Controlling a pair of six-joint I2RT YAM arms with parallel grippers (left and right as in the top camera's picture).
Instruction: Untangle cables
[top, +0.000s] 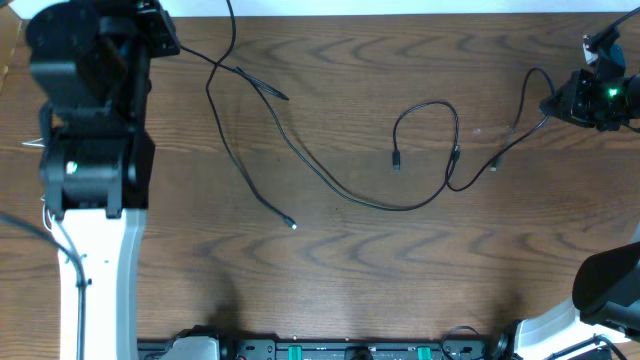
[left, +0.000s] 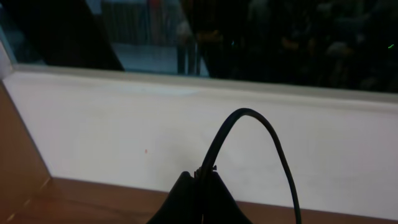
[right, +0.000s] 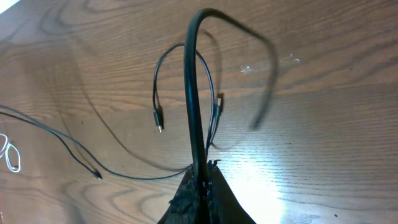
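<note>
My left gripper holds the long cable high above the table. I will move my left gripper back and down over the table (top: 293, 174) beside the bend of the long cable and let go of the cable there.
Two thin black cables lie on the wooden table (top: 400, 280). One black cable (top: 340, 188) runs from the upper left across the middle and curls into a loop (top: 430, 108) ending in a plug (top: 396, 160). A second black cable (top: 235, 165) ends in a plug (top: 293, 225). My right gripper (right: 202, 171) is shut on a black cable (right: 193, 93) that arches away from it; overhead it sits at the far right (top: 552, 103). My left gripper (left: 202, 177) is shut on a black cable (left: 249, 115) short of the table's far edge. A white cable loop (right: 9, 155) shows at the left edge.
The left arm (top: 90, 120) fills the table's upper left corner. A white wall (left: 124, 130) rises behind the table's far edge. The right arm's base (top: 610, 285) stands at the lower right. Equipment lines the front edge (top: 340, 350).
</note>
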